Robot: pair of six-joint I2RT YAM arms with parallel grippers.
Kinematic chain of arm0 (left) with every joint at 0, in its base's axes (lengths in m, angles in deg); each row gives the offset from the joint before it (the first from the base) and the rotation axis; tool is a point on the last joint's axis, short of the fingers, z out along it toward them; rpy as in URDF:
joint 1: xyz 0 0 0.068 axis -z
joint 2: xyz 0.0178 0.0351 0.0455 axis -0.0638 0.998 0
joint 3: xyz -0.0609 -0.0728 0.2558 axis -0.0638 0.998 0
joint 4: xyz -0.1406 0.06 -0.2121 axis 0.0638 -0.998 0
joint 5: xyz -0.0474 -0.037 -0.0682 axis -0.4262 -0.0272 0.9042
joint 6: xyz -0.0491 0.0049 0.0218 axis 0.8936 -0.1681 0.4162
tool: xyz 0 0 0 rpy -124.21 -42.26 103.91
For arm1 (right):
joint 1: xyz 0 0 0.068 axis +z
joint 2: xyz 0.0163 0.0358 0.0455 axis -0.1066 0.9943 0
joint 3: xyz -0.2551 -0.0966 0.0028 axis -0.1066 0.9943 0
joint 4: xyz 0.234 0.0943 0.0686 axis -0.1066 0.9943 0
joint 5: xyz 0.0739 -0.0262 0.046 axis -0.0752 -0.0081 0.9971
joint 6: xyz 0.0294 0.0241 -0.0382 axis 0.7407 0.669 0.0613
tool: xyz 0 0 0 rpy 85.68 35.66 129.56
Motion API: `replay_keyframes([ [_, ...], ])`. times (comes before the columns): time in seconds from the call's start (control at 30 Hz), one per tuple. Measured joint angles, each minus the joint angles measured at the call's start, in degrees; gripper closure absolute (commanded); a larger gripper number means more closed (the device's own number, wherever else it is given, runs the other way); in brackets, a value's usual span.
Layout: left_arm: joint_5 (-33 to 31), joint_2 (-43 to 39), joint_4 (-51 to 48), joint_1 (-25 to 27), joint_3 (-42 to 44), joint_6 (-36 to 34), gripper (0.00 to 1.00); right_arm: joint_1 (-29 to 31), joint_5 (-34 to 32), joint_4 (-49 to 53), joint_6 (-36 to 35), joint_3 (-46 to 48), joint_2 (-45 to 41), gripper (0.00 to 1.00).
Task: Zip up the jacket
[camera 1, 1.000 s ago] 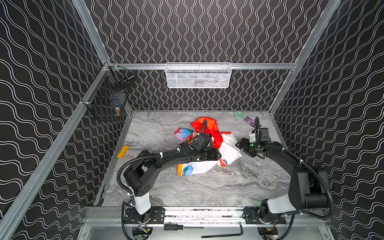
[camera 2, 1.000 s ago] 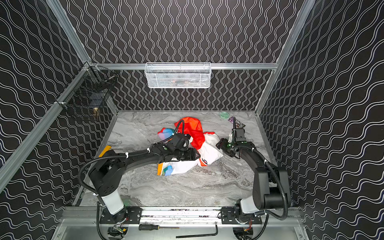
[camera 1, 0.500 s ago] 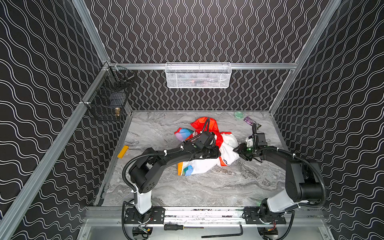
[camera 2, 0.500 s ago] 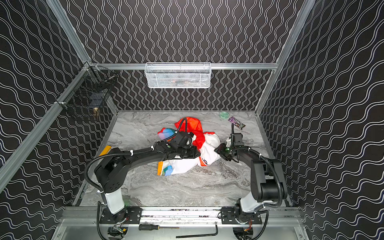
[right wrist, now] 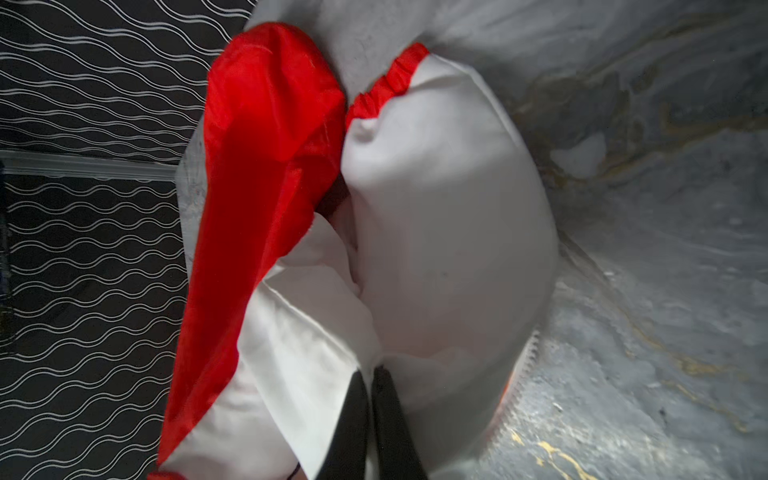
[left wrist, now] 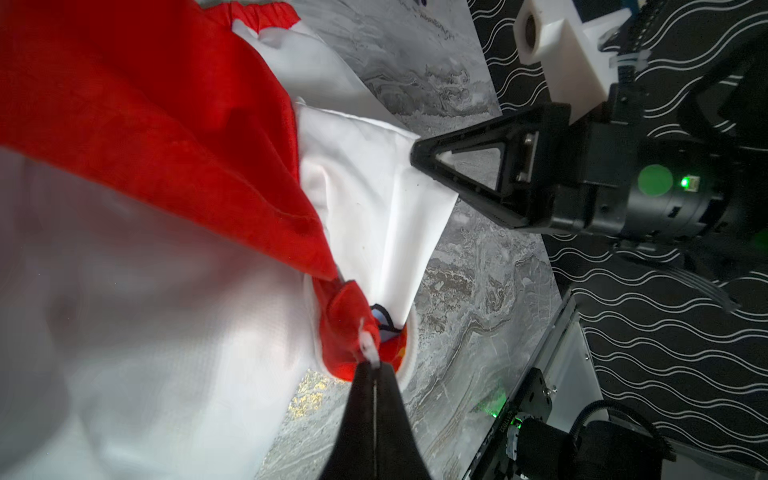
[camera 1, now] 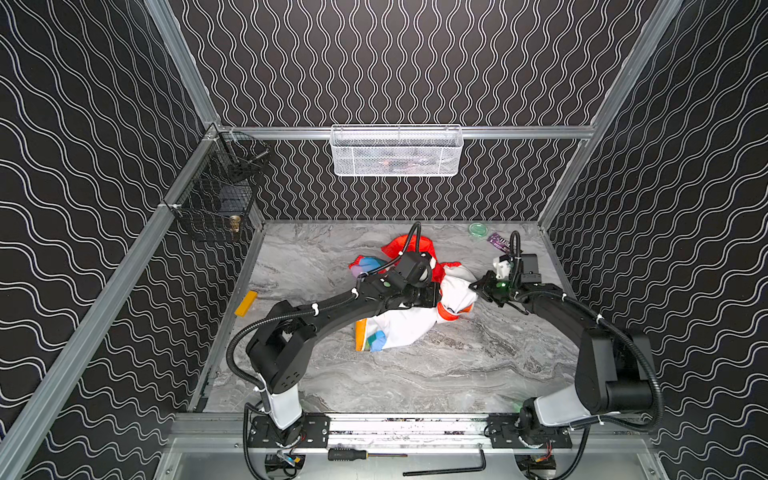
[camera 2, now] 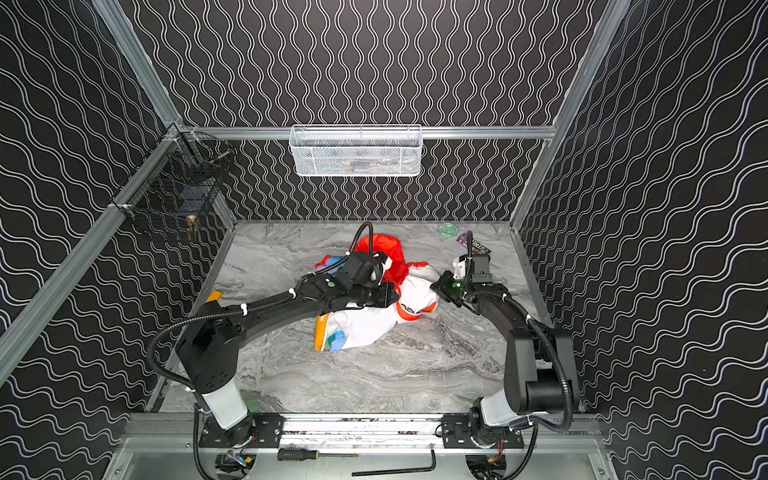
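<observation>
The right gripper draws the white fold outward over the bare tabletop short of the green lid [camera 1: 470, 254] next and releases it, since the jacket [camera 1: 401, 328] lies crumpled.
The jacket [camera 1: 401, 328] lies crumpled mid-table in both top views, with its red hood [camera 1: 409, 246] toward the back, white fabric and a striped patch in front. My left gripper [left wrist: 374, 366] is shut on the jacket, pinching a small white tab [left wrist: 368, 347] at a red fabric edge. In a top view it [camera 1: 436, 297] sits over the jacket's middle. My right gripper [right wrist: 371, 370] is shut on a fold of the jacket's white fabric [right wrist: 449, 232], at the garment's right side [camera 1: 473, 286]. The zipper's teeth [right wrist: 527, 359] show at one hem edge.
A yellow block [camera 1: 246, 303] lies by the left wall. A green lid [camera 1: 478, 229] and a purple packet [camera 1: 499, 243] sit at the back right. A white wire basket [camera 1: 397, 151] and a black one [camera 1: 216, 203] hang on the walls.
Both grippers have closed on the jacket. The right gripper moved left to the garment's white edge and pinched it. The left arm stayed over the jacket's middle.
</observation>
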Motion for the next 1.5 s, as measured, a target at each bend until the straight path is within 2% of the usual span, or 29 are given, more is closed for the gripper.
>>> replay_keyframes([
  [0.33,-3.1,-3.82,-6.32,-0.7,-3.67,-5.18,1.0,0.0,-0.74,5.95,-2.49,-8.79,-2.62,1.0],
  [0.6,-5.01,-8.41,-9.68,-4.55,-4.2,-8.0,1.0,0.0,-0.85,8.33,-4.26,-15.63,-3.65,0.98],
  [0.8,-4.59,-10.54,-9.94,-8.39,-3.67,-9.03,1.0,0.11,1.11,8.44,-4.48,-19.19,0.52,0.97],
  [1.03,-4.13,-11.69,-11.5,-13.33,-1.27,-9.16,1.0,0.11,1.07,8.35,-3.74,-21.59,9.79,0.94],
  [1.13,-3.56,-11.69,-11.78,-14.29,-0.96,-9.16,1.0,0.39,1.11,8.44,-3.56,-23.32,13.77,0.89],
  [1.23,-3.02,-11.72,-11.98,-15.15,-0.26,-9.14,1.0,0.44,0.7,8.94,-3.8,-25.46,17.03,0.75],
  [1.3,-2.29,-11.72,-12.13,-15.41,0.02,-9.05,0.85,0.44,0.22,9.4,-4.15,-26.56,18.49,0.63],
  [1.37,-0.94,-11.58,-11.54,-15.41,0.7,-8.94,0.62,0.46,-0.42,10.05,-5.05,-26.99,19.08,0.52],
  [1.5,2.21,-10.86,-8.48,-15.04,4.11,-5.79,0.44,0.44,-2.14,10.56,-6.03,-26.4,18.6,0.4],
])
